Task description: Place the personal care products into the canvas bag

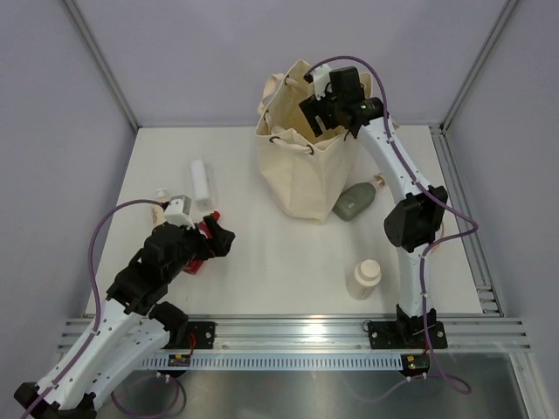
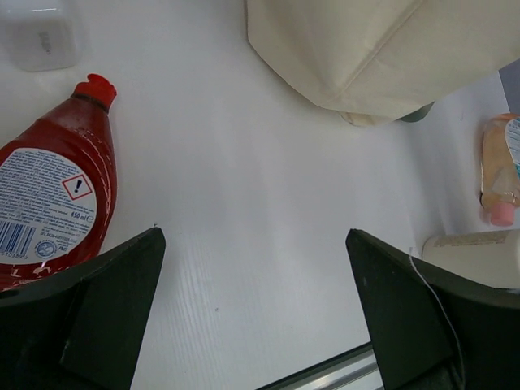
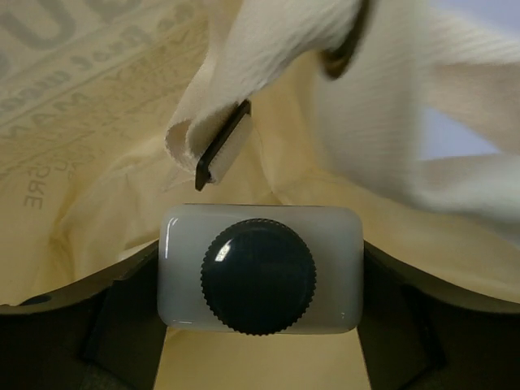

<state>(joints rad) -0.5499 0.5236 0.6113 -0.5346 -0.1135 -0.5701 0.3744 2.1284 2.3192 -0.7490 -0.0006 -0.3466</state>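
The left gripper moves outward past the red flat bottle next. It then turns and lowers onto the lying white rectangular bottle's middle (image 1: 200, 182), because that bottle's long sides run outward.
The cream canvas bag (image 1: 297, 175) stands at the back middle of the table. My right gripper (image 1: 325, 118) is at its open mouth, shut on a white rectangular bottle (image 3: 183, 272) with a black cap, over the bag's inside (image 3: 97, 122). My left gripper (image 1: 214, 237) is open and empty well above the table, next to the red flat bottle (image 2: 53, 195). Another white rectangular bottle (image 1: 202, 183) lies at the back left. A grey-green bottle (image 1: 354, 201) leans at the bag's right foot. A cream squat bottle (image 1: 363, 279) stands front right. A clear pink bottle (image 2: 500, 166) lies near the table's right edge.
A beige pump bottle (image 1: 162, 202) lies partly hidden behind my left wrist. An aluminium rail (image 1: 297, 336) runs along the near edge and another (image 1: 463, 218) along the right side. Grey walls close in the table.
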